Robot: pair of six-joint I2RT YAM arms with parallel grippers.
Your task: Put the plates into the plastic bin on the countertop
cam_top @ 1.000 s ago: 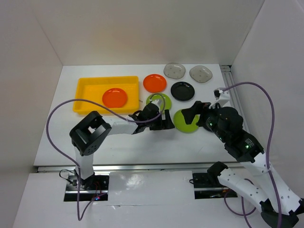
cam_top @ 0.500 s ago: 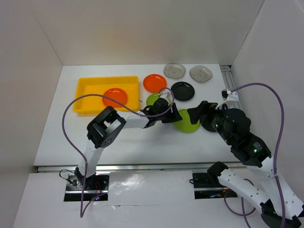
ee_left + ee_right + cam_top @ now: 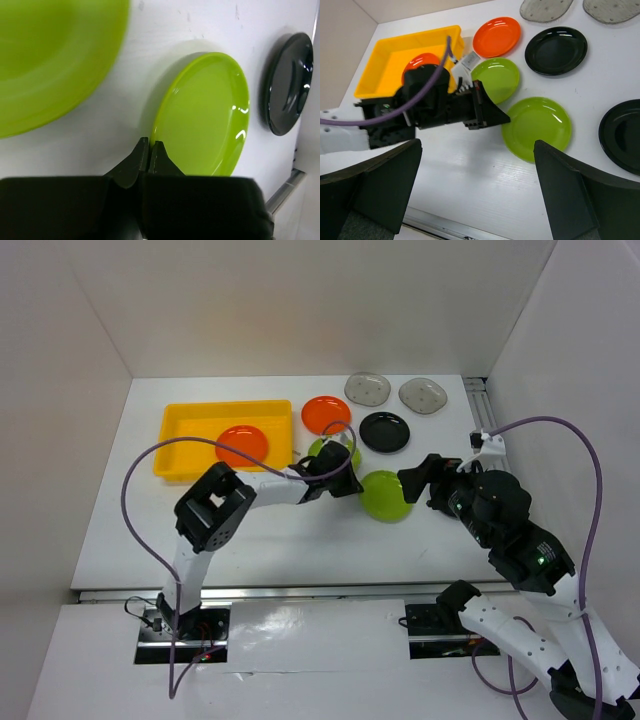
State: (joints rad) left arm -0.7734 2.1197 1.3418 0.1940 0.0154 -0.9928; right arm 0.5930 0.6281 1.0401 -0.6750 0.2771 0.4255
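Note:
The lime green plate will go up over the yellow bin next in my left gripper, and then down onto the orange plate in the bin, because the bin has raised sides all around.
My left gripper (image 3: 150, 144) is shut on the left rim of a lime green plate (image 3: 205, 117), which lies mid-table (image 3: 384, 495). A second lime green plate (image 3: 335, 452) sits partly under that arm. One orange plate (image 3: 242, 445) lies in the yellow plastic bin (image 3: 190, 425). Another orange plate (image 3: 326, 414) and a black plate (image 3: 385, 431) rest on the countertop (image 3: 300, 540), with two smoky-grey plates (image 3: 367, 389) behind them. A further black plate (image 3: 622, 135) lies at the right. My right gripper (image 3: 477, 190) hovers open and empty, above and right of the held plate.
White walls close in the countertop on three sides. A metal rail (image 3: 300, 592) runs along the front edge, and a bracket (image 3: 478, 400) stands at the back right corner. A purple cable loops above each arm.
My left gripper reached right to the lime green plate and shut on its rim. The plate has slid slightly left. The right arm shifted a little to the right, still open.

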